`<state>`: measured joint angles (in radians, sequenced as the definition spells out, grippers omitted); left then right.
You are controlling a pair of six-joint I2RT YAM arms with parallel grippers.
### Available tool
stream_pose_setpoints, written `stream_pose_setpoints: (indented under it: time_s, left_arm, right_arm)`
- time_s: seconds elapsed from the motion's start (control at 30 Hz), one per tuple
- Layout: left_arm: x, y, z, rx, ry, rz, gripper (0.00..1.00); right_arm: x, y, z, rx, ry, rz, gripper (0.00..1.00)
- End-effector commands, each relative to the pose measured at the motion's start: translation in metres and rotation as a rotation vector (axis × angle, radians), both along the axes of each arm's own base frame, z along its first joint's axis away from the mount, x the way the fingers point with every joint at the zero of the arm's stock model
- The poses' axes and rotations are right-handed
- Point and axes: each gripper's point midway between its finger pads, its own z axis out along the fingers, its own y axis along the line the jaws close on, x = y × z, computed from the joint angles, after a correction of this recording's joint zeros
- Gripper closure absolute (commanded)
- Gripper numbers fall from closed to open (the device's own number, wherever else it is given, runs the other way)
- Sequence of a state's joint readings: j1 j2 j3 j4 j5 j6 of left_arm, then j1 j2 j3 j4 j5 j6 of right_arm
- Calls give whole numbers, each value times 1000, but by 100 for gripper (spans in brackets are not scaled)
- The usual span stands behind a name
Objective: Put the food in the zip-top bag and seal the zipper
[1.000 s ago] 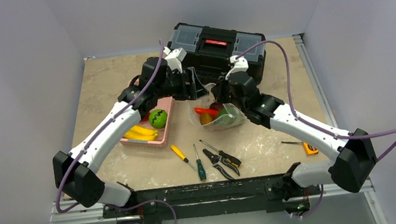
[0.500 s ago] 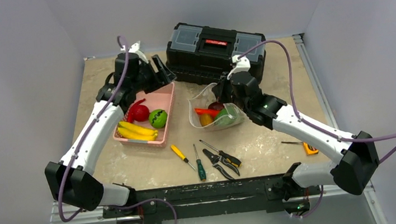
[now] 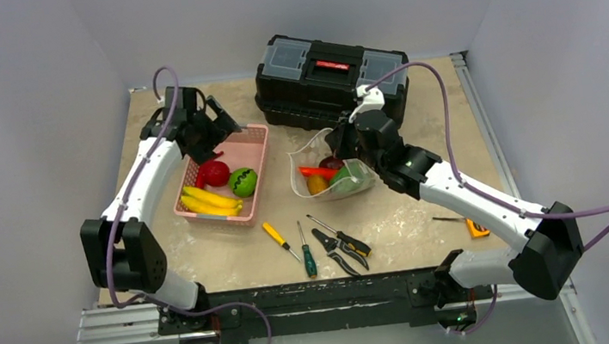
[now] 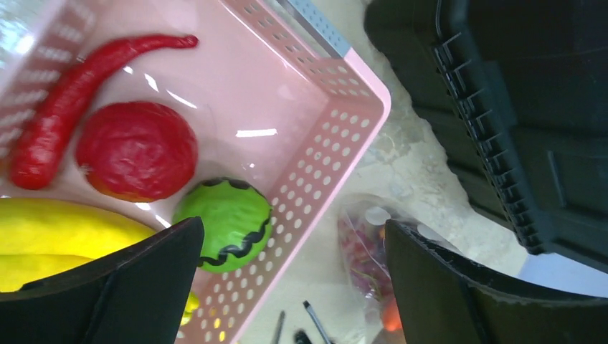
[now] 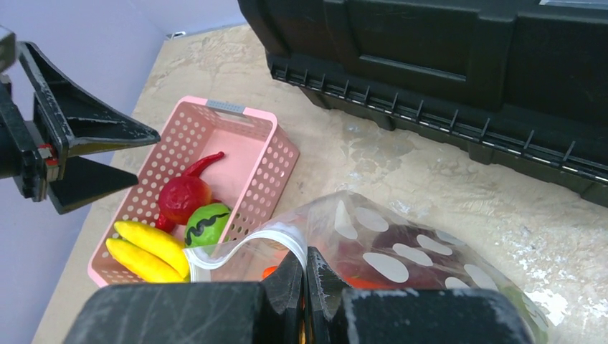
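The red round fruit (image 3: 215, 173) is still outside the zip-top bag (image 3: 331, 173), so next I will move my open left gripper down and back into the pink basket, with its fingers on both sides of that fruit.
The zip-top bag (image 3: 331, 173) lies mid-table with red, orange, green and purple food inside. My right gripper (image 3: 339, 144) is shut on its upper edge; in the right wrist view the jaws (image 5: 306, 254) pinch the pale zipper (image 5: 251, 240), holding the mouth up. A red chili (image 4: 72, 100), a red round fruit (image 4: 136, 150), a green fruit (image 4: 224, 222) and yellow bananas (image 4: 64, 229) lie in the pink basket (image 3: 242, 149). My left gripper (image 3: 220, 123) is open and empty above the basket's far end, jaws wide (image 4: 294, 226).
A black toolbox (image 3: 329, 78) stands at the back, just behind the bag. A yellow-handled screwdriver (image 3: 276, 236), a green-handled one (image 3: 307, 256) and pliers (image 3: 341, 254) lie near the front. A small orange tool (image 3: 473, 226) lies front right.
My left arm has swung from the bag's mouth back and to the left, over the basket's far end. The right gripper stays on the bag's edge.
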<state>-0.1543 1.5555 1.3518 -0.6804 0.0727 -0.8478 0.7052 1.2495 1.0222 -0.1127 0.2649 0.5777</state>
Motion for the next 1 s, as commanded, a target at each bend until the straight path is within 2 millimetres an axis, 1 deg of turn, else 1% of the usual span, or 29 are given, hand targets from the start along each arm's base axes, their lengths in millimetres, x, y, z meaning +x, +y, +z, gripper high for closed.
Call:
stream_pose_setpoints:
  time_s: [0.0, 0.03, 0.1, 0.17, 0.2, 0.23, 0.3, 0.37, 0.47, 0.53, 0.63, 0.7, 0.77, 0.9, 0.97]
  left_arm:
    - [-2, 39, 66, 192, -198, 64, 0]
    - [-7, 50, 72, 239, -222, 97, 0]
    - [-17, 65, 85, 299, -274, 138, 0]
    - [-24, 75, 88, 334, -294, 169, 0]
    - [-24, 78, 85, 346, -305, 179, 0]
    - [-26, 80, 72, 361, -294, 178, 0]
    - [-28, 86, 52, 393, -271, 191, 0]
    - [-28, 84, 32, 402, -237, 163, 0]
    - [-28, 83, 1, 434, -140, 112, 0]
    - [-27, 82, -9, 442, -76, 90, 0]
    - [-20, 80, -16, 451, -46, 64, 0]
    - [-16, 78, -26, 420, -19, 72, 0]
    - [-11, 71, -33, 382, 9, 60, 0]
    - [-7, 65, -57, 364, 93, 43, 0]
    - [-3, 62, -66, 354, 116, 34, 0]
  right_arm:
    - [1, 8, 28, 86, -51, 26, 100]
    - [0, 9, 29, 88, -53, 32, 100]
    - [0, 8, 31, 84, -60, 34, 100]
    - [-1, 6, 32, 82, -66, 33, 100]
    - [-2, 6, 31, 84, -67, 32, 100]
    - [-3, 6, 31, 94, -71, 34, 100]
    - [-4, 8, 29, 110, -69, 43, 100]
    - [-5, 11, 29, 121, -64, 55, 100]
    - [-6, 11, 33, 124, -67, 59, 100]
    - [-7, 7, 37, 124, -78, 49, 100]
    - [-10, 0, 41, 127, -92, 33, 100]
    - [-10, -2, 40, 121, -91, 25, 100]
    - [-10, -2, 37, 116, -87, 23, 100]
    - [-10, -1, 33, 114, -79, 27, 100]
    - [-9, 1, 31, 111, -76, 29, 100]
